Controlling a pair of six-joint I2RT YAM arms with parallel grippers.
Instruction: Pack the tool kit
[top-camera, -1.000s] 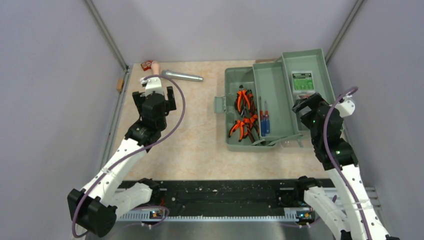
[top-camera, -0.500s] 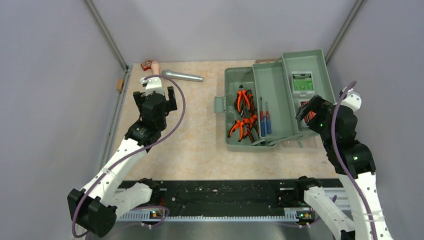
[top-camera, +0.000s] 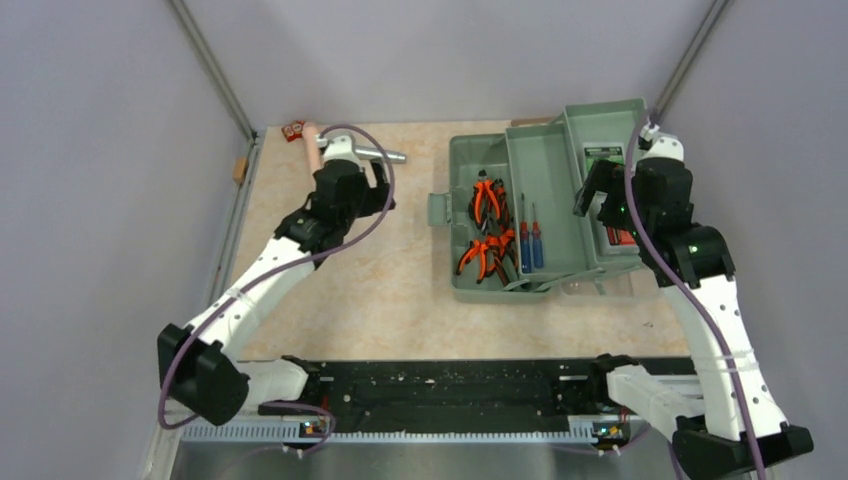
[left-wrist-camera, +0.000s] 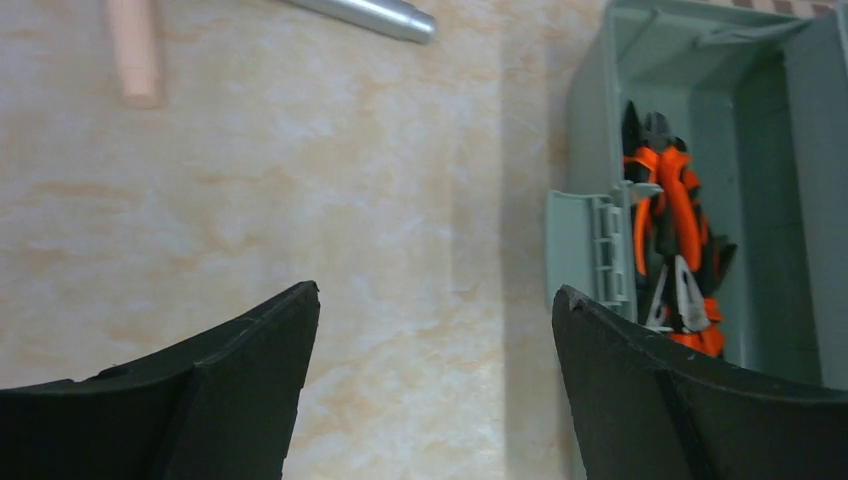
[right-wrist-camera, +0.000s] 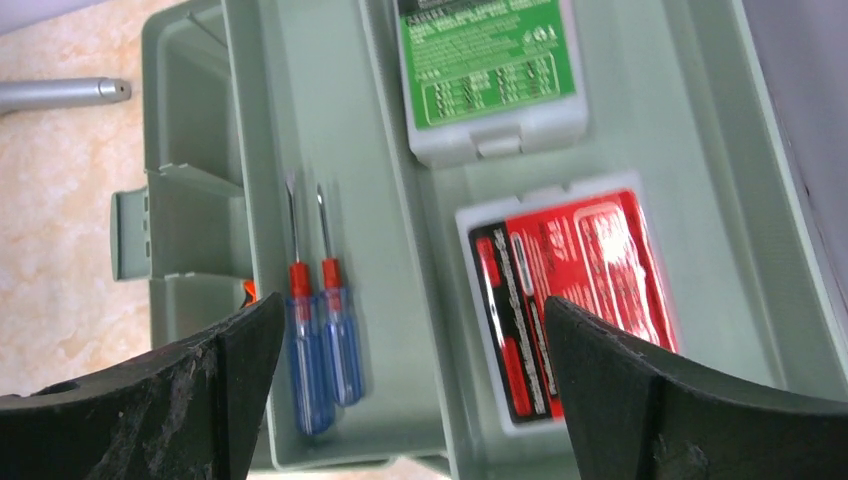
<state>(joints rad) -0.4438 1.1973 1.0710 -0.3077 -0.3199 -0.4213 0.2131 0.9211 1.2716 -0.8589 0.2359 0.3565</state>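
The clear lid's edge (top-camera: 631, 285) lies below, beneath the toolbox section holding the red box. My right gripper should next go down past the outer side of that section and close there.
The sage-green toolbox (top-camera: 465, 155) lies open at the right of the table. Orange-and-black pliers (top-camera: 487, 225) lie in its left well, also in the left wrist view (left-wrist-camera: 672, 225). Two blue-and-red screwdrivers (top-camera: 529, 242) lie in the inner tray (right-wrist-camera: 395, 330). A green box (right-wrist-camera: 488, 60) and a red box (right-wrist-camera: 575, 300) lie in the right compartment. My right gripper (right-wrist-camera: 410, 385) is open and empty above the tray and red box. My left gripper (left-wrist-camera: 435, 380) is open and empty over bare table left of the toolbox latch (left-wrist-camera: 590, 250).
A silver microphone (top-camera: 385, 153) lies at the back, left of the toolbox, also in the left wrist view (left-wrist-camera: 365, 14). A pinkish wooden stick (left-wrist-camera: 133, 50) and a small red item (top-camera: 293, 129) lie near the back left corner. Grey walls close in both sides.
My left arm has swung toward the back and right, toward the toolbox. My right arm has risen slightly over the toolbox's tray and right compartment.
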